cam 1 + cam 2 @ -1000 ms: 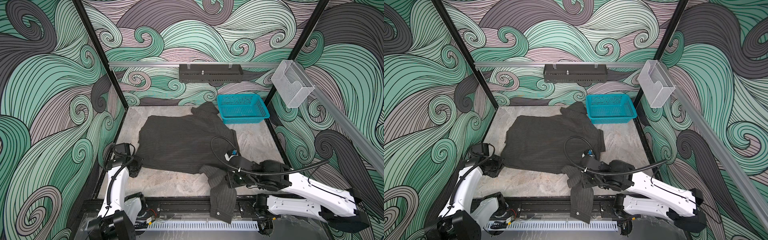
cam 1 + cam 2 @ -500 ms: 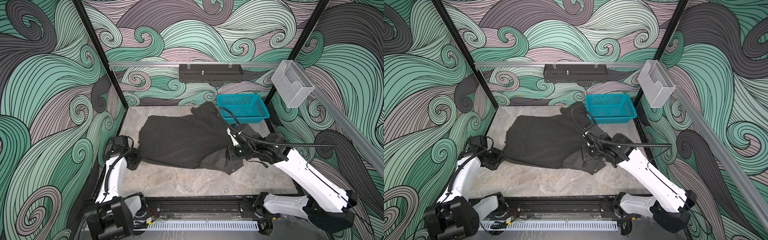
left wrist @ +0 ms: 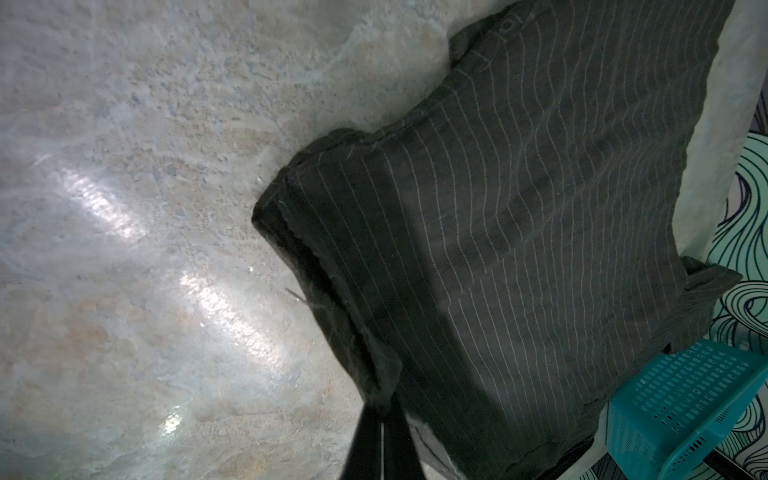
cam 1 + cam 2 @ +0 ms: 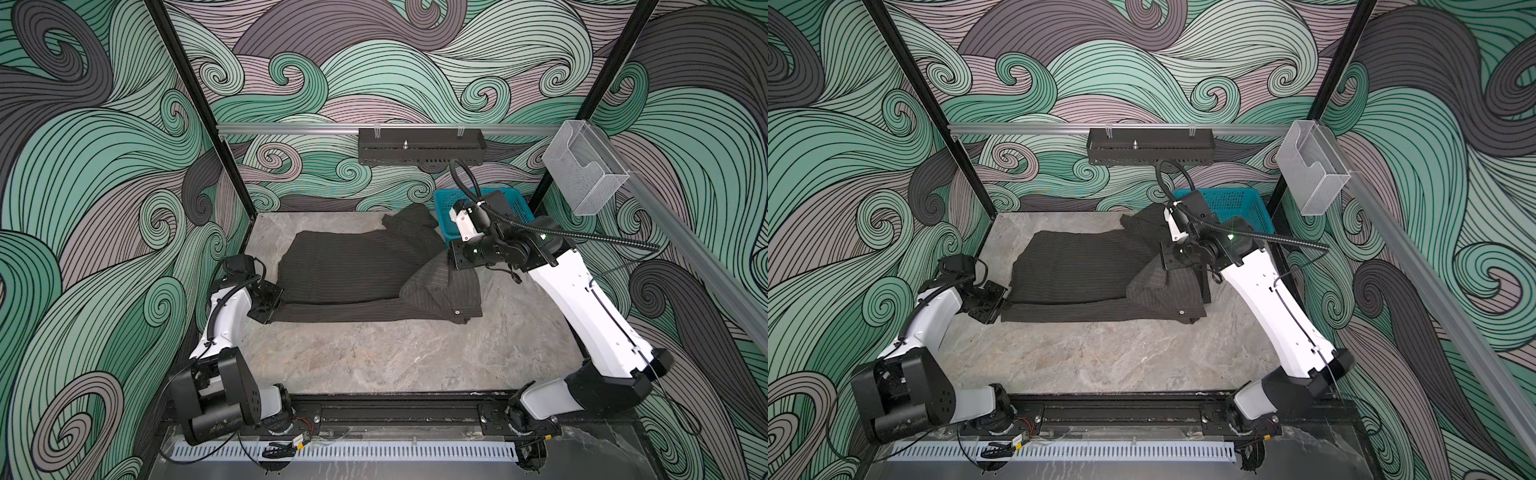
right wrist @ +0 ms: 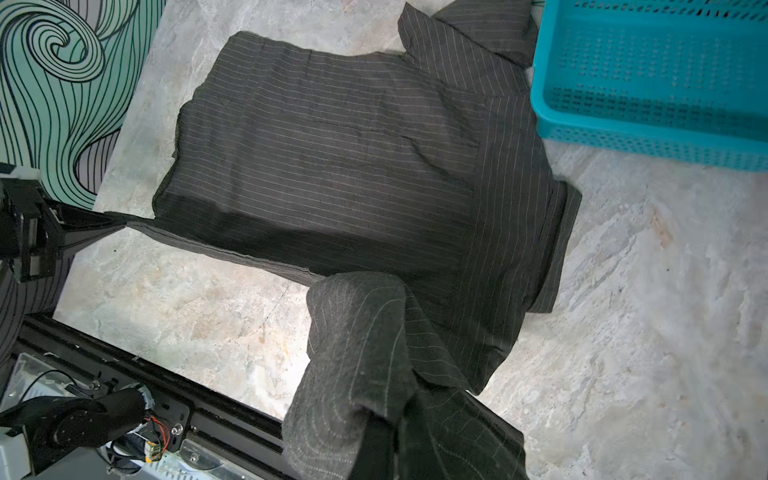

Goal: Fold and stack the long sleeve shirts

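Observation:
I will next move my right gripper down toward the shirt's upper body by the basket and let go of the bunched sleeve there, since that cloth lies spread below the gripper.
One long sleeve shirt, dark charcoal with thin pale pinstripes, lies spread on the marble table, collar toward the basket. My left gripper is shut on the shirt's hem corner at the left, low over the table. My right gripper hangs above the shirt's right side, shut on a bunched sleeve that drapes down to the table. The sleeve's buttoned cuff rests at the shirt's front right corner. Cloth hides the right fingertips.
A teal mesh basket stands at the back right, touching the shirt's other sleeve, partly behind my right wrist. A black tray hangs on the back rail and a clear box on the right rail. Bare marble lies in front.
My right gripper has carried the sleeve from the table's front edge up and back toward the basket. The left gripper has shifted slightly back with the hem, which now lies straighter.

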You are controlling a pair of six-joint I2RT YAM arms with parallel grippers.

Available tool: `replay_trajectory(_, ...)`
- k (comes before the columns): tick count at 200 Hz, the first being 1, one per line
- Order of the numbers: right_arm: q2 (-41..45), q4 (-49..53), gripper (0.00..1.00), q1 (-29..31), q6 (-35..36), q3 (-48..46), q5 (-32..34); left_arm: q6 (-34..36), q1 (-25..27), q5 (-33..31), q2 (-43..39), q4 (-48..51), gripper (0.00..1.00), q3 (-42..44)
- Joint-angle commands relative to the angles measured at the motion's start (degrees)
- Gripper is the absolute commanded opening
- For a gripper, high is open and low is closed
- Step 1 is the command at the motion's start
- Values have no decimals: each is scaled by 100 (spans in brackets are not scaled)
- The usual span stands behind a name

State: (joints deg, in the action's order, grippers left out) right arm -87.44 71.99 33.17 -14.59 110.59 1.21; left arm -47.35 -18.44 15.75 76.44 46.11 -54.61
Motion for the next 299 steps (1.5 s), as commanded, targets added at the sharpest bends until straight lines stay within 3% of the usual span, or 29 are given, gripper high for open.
replay_trajectory(1, -461, 50, 0, -73, 742, 484, -145, 113, -89, 154, 279, -107, 0, -331)
replay_trajectory(74, -1988, 78, 0, -264, 1432, 1545, -30, 165, -64, 271, 1732, -317, 0, -1200)
replay_trajectory(147, -3159, 76, 0, -467, 1627, 2114, 708, -9, 85, 155, 2567, -376, 0, -1818)
replay_trajectory(204, -3740, 70, 3, -617, 1576, 2458, 488, -147, 200, -31, 3090, -274, 0, -2299)
replay_trajectory(214, -3779, 73, 8, -636, 1558, 2511, 478, -184, 202, -123, 3138, -206, 6, -2373)
replay_trajectory(235, -3753, 73, 34, -654, 1467, 2589, 508, -248, 183, -181, 3080, -138, 26, -2502)
replay_trajectory(251, -3594, 78, 46, -654, 1370, 2598, 487, -210, 187, -328, 2860, 13, 35, -2588)
replay_trajectory(280, -2996, 63, 55, -637, 1032, 2242, 324, -50, 182, -414, 2219, 219, 42, -2544)
replay_trajectory(299, -2445, -232, 55, -517, 696, 1373, -51, 74, 208, -91, 1924, 84, 42, -2209)
